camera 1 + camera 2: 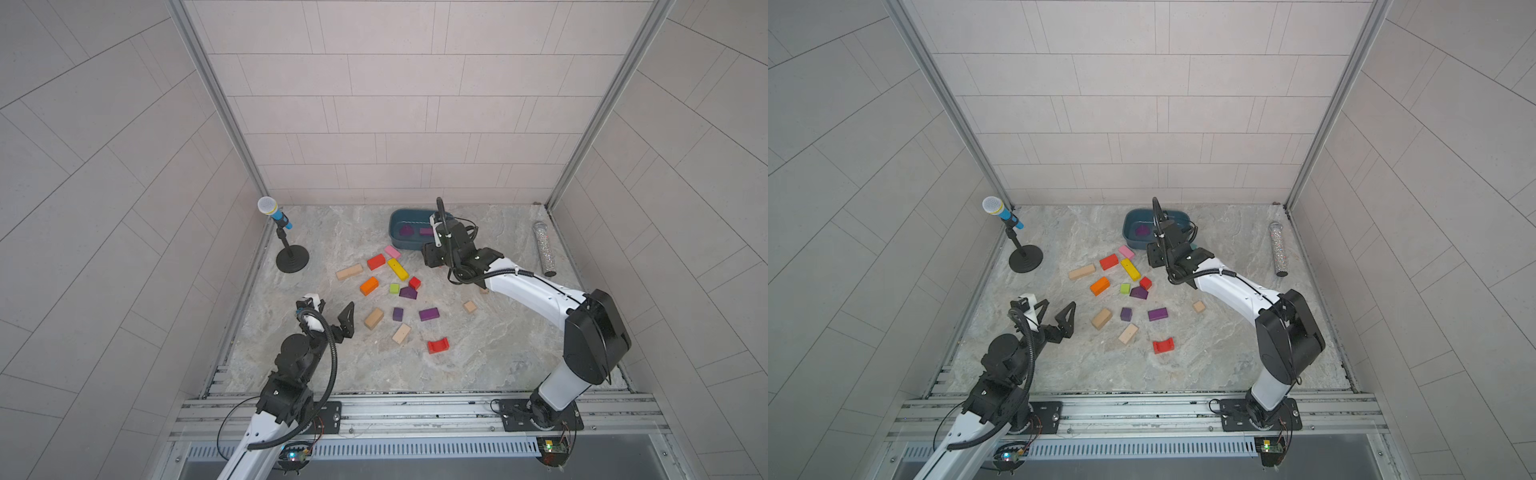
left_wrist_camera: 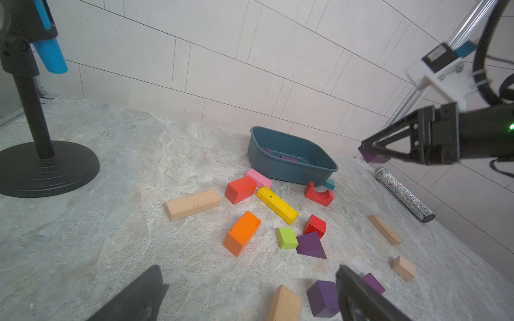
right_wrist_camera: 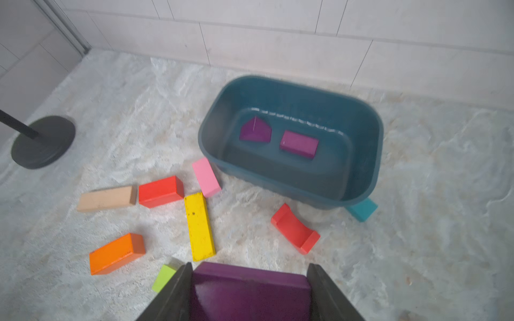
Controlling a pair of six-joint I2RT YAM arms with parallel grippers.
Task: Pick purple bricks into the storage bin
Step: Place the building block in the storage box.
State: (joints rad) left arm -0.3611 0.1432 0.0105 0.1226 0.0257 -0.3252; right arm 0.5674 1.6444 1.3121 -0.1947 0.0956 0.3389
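I should next move my right gripper outward, then down into the bin (image 3: 278,178), and release the purple brick over the bin's empty bottom beside the rectangular one.
My right gripper (image 3: 250,268) is shut on a purple brick (image 3: 250,294), which fills the gap between its fingers. It hangs in the air just in front of the teal-blue storage bin (image 3: 278,178), at the back of the table in both top views (image 1: 399,216) (image 1: 1133,220). Inside the bin lie a peaked purple brick (image 3: 255,130) and a rectangular one (image 3: 299,144). Three more purple bricks sit on the table: peaked (image 1: 408,293), cube-like (image 1: 398,314), rectangular (image 1: 429,314). My left gripper (image 2: 247,271) is open and empty, left of the cube-like brick (image 2: 324,298).
Red, orange, yellow, green, pink and plain wooden blocks lie scattered between the bin and the arms. A red arch block (image 3: 294,229) and a teal block (image 3: 363,209) sit by the bin's front. A microphone stand (image 1: 291,257) is at the left, a glitter tube (image 1: 544,249) at the right.
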